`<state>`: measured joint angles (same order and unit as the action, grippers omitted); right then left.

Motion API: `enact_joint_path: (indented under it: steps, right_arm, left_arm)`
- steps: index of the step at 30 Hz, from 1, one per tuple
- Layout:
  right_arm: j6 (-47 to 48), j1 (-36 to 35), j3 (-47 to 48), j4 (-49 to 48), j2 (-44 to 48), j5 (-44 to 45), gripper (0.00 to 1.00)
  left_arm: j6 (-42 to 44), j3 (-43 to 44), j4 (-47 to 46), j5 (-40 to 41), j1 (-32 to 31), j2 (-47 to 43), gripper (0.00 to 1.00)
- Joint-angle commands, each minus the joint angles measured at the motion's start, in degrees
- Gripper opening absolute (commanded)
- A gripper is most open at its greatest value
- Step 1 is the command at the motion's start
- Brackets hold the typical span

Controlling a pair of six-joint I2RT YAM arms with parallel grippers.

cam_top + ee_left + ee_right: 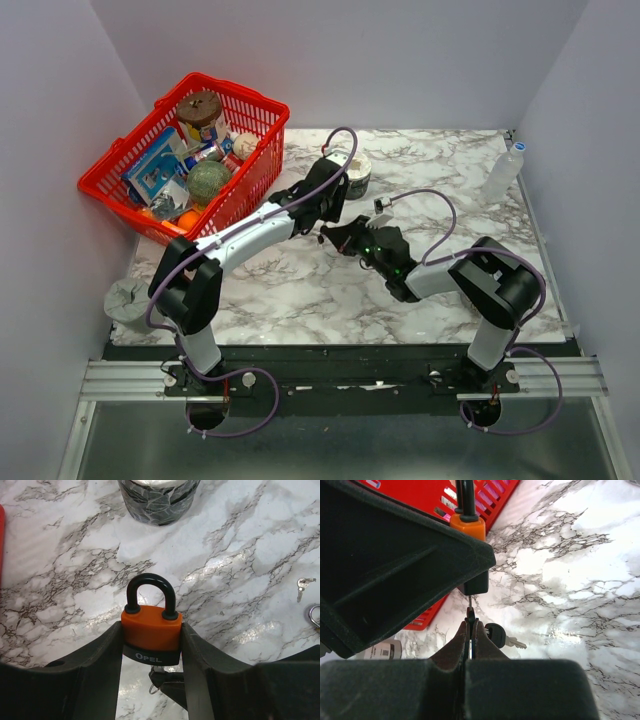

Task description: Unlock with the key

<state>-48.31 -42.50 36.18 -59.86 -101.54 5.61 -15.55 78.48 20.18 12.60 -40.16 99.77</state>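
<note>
I will next move my left gripper back and down from beside the round container to release the padlock point(151, 632) on the bare marble tabletop, because that spot is empty.
My left gripper point(151, 647) is shut on the orange-and-black padlock point(151, 632), holding its body upright with the black shackle up and closed. In the top view the left gripper point(326, 205) and right gripper point(338, 236) meet mid-table. My right gripper point(471, 626) is shut on the key point(470, 612); its black head sits pinched between the fingertips and its thin blade runs up into the bottom of the padlock point(469, 525). A second black-headed key point(496, 634) hangs beside the fingers. The key and its ring also show under the padlock in the left wrist view point(156, 676).
A red basket point(120, 185) of groceries stands at the back left. A tape-wrapped round container point(157, 500) stands just beyond the padlock. A small loose key point(301, 586) and a metal shackle point(315, 616) lie to the right. A clear bottle point(503, 172) stands back right.
</note>
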Motion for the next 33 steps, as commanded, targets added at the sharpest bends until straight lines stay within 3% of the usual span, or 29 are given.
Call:
enact_joint_path:
  steps: [1,15,24,33]
  right_arm:
    - [-1.3,5.0,3.6,-13.5,3.9,10.7,0.01]
    - [1.5,6.2,5.1,-12.0,4.6,9.5,0.01]
    - [-4.4,3.6,4.2,-5.4,4.2,6.4,0.01]
    - [-7.8,-0.4,0.1,5.0,10.5,6.0,0.01]
  left_arm:
    - [-2.7,-4.2,13.3,-6.1,-2.6,-0.4,0.00]
    - [-3.0,-4.4,13.1,-7.5,-3.5,0.7,0.00]
    - [-4.5,-1.0,12.2,-3.3,-1.8,0.6,0.00]
    - [-4.6,0.4,14.2,0.1,1.8,-1.1,0.00]
